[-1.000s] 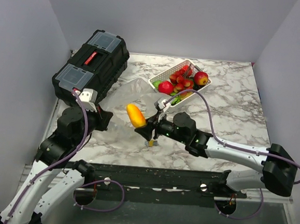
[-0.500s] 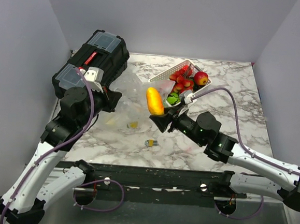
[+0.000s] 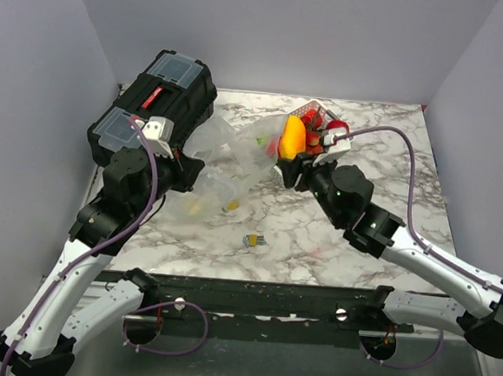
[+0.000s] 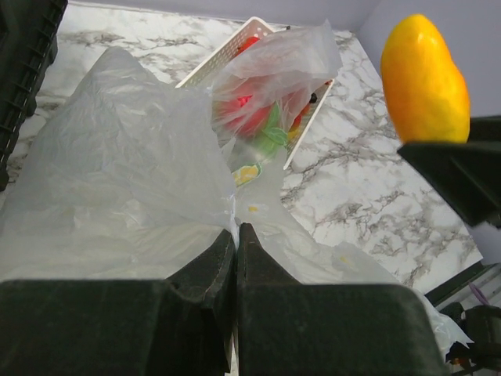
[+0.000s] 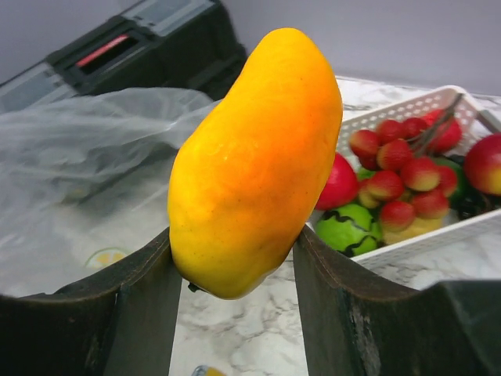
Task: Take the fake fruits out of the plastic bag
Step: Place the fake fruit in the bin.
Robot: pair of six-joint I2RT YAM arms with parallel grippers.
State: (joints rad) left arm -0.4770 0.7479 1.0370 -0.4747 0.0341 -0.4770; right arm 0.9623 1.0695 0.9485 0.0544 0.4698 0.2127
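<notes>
My right gripper moves outward next, then tilts down over the spot between strawberries and apple to release the yellow-orange fruit (image 3: 293, 137), since the basket already holds fruits.
My left gripper (image 3: 192, 171) (image 4: 237, 229) is shut on a fold of the clear crinkly plastic bag (image 3: 228, 156) (image 4: 117, 164), which is held up off the marble. Pale citrus slices (image 3: 231, 206) (image 4: 247, 174) lie inside the bag. My right gripper (image 3: 288, 163) (image 5: 235, 235) is shut on a yellow-orange fake fruit (image 3: 293, 137) (image 5: 254, 149), held upright in the air beside the near corner of the white basket (image 3: 316, 106) (image 5: 427, 235). The basket holds a bunch of small red fruits (image 5: 399, 176), a green fruit (image 5: 352, 227) and an apple (image 5: 489, 160).
A black toolbox (image 3: 154, 102) stands at the back left, just behind my left arm. A small yellow and metal object (image 3: 253, 239) lies on the marble near the front. Grey walls close in the table on three sides.
My right gripper has carried the yellow-orange fruit from the table's middle back and right to the basket. My left gripper has lifted the bag and drawn it toward the toolbox.
</notes>
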